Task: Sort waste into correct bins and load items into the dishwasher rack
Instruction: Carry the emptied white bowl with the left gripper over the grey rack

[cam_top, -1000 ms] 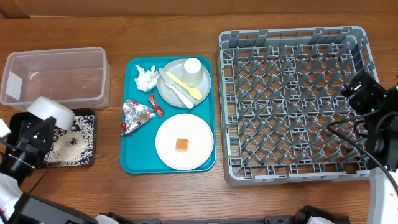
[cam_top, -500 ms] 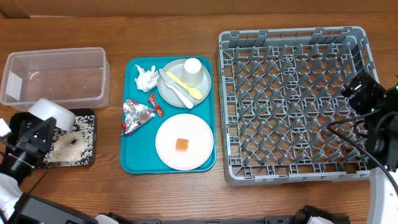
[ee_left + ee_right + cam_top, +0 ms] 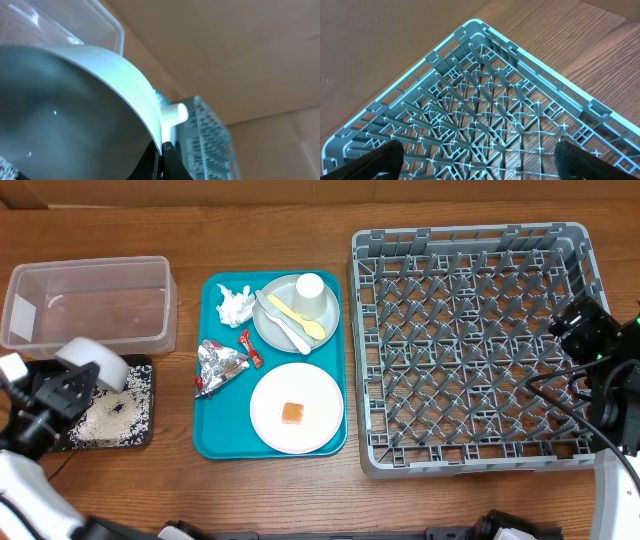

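The bowl [image 3: 95, 361] goes past the teal tray next, down at the rack's empty wires right of my left gripper in the overhead view, and gets released.
My left gripper [image 3: 78, 380] is shut on the rim of the small white bowl [image 3: 95, 361] and holds it tipped on its side over the black tray [image 3: 141, 370], where rice grains [image 3: 105, 415] lie. In the left wrist view the bowl [image 3: 75, 110] fills the lower left of the frame, with the jaws [image 3: 161, 150] pinching its rim. My right gripper [image 3: 475, 167] is open and empty above the dishwasher rack [image 3: 470, 340], near its right edge. The clear tub [image 3: 90, 265] stands behind the black tray.
The teal tray [image 3: 210, 430] holds tissue [image 3: 234, 305], a foil wrapper [image 3: 218, 365], a red packet [image 3: 249, 348], a pale plate [image 3: 320, 395] with an orange cube [image 3: 292, 413], and a grey plate [image 3: 268, 330] with the white cup [image 3: 310, 295], yellow spoon [image 3: 296, 317] and white utensil [image 3: 283, 323].
My left wrist has turned and shifted slightly right, tipping the bowl further onto its side over the black tray. The right arm has not moved.
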### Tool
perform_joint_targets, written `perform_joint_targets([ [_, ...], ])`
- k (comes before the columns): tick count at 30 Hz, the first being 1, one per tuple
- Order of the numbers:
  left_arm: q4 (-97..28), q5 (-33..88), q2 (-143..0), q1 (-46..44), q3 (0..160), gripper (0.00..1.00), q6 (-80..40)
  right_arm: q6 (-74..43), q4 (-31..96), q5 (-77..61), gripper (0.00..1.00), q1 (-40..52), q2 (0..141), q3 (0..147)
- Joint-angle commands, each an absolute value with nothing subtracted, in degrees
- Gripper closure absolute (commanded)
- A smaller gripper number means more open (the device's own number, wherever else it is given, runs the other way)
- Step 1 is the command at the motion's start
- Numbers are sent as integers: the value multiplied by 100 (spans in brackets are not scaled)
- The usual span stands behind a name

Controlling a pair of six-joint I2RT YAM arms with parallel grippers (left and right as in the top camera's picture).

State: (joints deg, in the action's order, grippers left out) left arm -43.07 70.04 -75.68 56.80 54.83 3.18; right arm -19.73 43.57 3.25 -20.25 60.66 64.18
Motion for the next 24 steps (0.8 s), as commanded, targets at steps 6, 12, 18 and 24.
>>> perform_joint_targets([
  [6,-4501,4635,-6407,3760,6423,96,-1009,-2018,4342,381,0,-2043,6058,6602],
  [12,-4611,3846,-6311,1894,6772,96,-1337,-2018,4342,381,0,-2043,6058,6602],
  [18,-4198,2663,-6359,-268,6772,96,-1551,-2018,4342,381,0,-2043,6058,6602],
  [24,-3612,1498,-6681,-2314,6772,96,-1201,-2018,4342,381,0,-2043,6058,6602],
])
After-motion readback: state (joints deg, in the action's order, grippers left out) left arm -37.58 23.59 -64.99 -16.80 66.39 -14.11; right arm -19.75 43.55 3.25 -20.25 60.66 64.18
